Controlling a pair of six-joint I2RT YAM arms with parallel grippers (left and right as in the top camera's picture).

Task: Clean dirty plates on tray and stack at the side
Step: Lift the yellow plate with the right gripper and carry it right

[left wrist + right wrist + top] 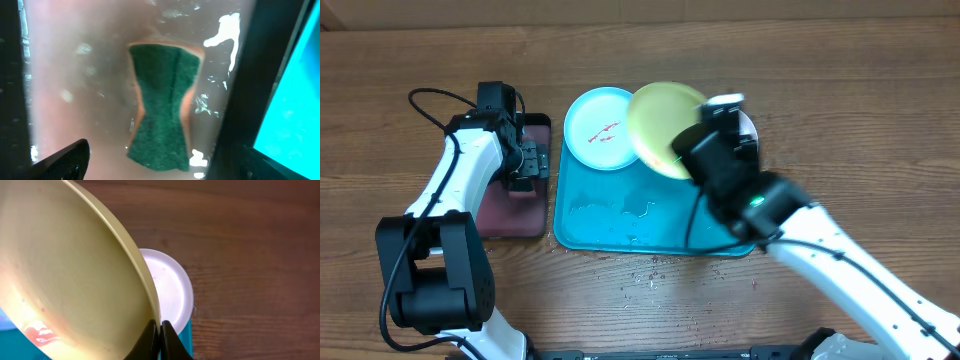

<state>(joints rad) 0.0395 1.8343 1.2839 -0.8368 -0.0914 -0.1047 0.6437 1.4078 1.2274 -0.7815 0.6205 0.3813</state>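
Note:
The wooden table beyond the white plate is clear, so next I will move my right gripper to the right in the overhead view, past the tray's edge, and then down.
My right gripper (pixel 160 341) is shut on the rim of the yellow-green plate (pixel 70 275), holding it tilted above the back of the turquoise tray (pixel 620 215); a red smear shows low on its face. The white plate (pixel 172 287) lies beneath it at the tray's back right, partly hidden. At the tray's back left the light blue plate (pixel 600 128) lies flat with red smears. My left gripper (pixel 160 167) is open over the small black-rimmed tray (pixel 515 215). A green sponge (pixel 162 107) lies on its pinkish floor, between the spread fingers (pixel 65 160) and touching neither.
Water pools on the turquoise tray's floor (pixel 610 210). Small crumbs and droplets dot the wooden table (pixel 645 275) in front of the tray. The black-rimmed tray sits close against the turquoise tray's left edge.

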